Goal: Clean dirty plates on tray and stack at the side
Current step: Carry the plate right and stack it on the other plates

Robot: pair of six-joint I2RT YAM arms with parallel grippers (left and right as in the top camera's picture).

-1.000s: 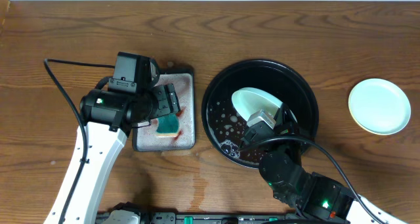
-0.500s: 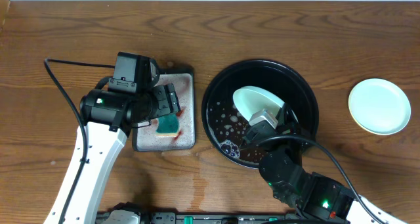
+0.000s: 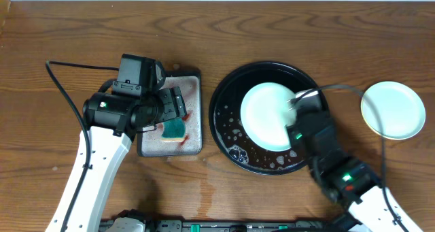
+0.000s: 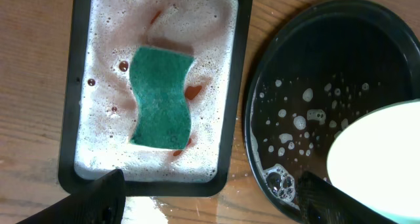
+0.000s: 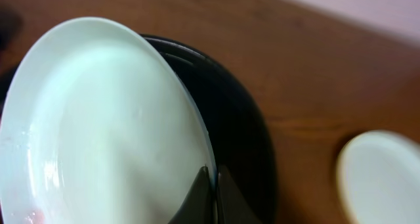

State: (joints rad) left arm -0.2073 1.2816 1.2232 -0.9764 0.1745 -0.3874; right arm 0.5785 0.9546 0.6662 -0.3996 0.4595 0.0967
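I will next bring my right gripper to the right in the overhead view and down onto the second mint-white plate [image 3: 393,110] [image 5: 384,179] to let go, since it already lies set aside.
My right gripper [image 3: 296,120] is shut on the right rim of a pale mint-white plate [image 3: 266,116] and holds it over the large round black tray [image 3: 228,126]. The right wrist view shows the fingers [image 5: 213,184] pinching the plate's [image 5: 98,119] edge, with the tray [image 5: 243,138] behind. The plate looks clean. A second mint-white plate [image 3: 393,109] lies on the bare wood at the right, also in the right wrist view [image 5: 380,178]. My left gripper [image 3: 171,113] is open and empty over the soapy tray, fingers [image 4: 210,198] spread wide. No yellow plate is in view.
A small rectangular black tray [image 3: 195,79] holds red-stained soapy water and a green sponge [image 3: 175,128], also in the left wrist view [image 4: 161,96]. Foam and bubbles lie in the round tray [image 4: 289,119]. A wet patch marks the wood between the two trays.
My right arm has swung to the right and turned the held plate from a steep tilt to nearly flat above the round tray. The left arm has not moved.
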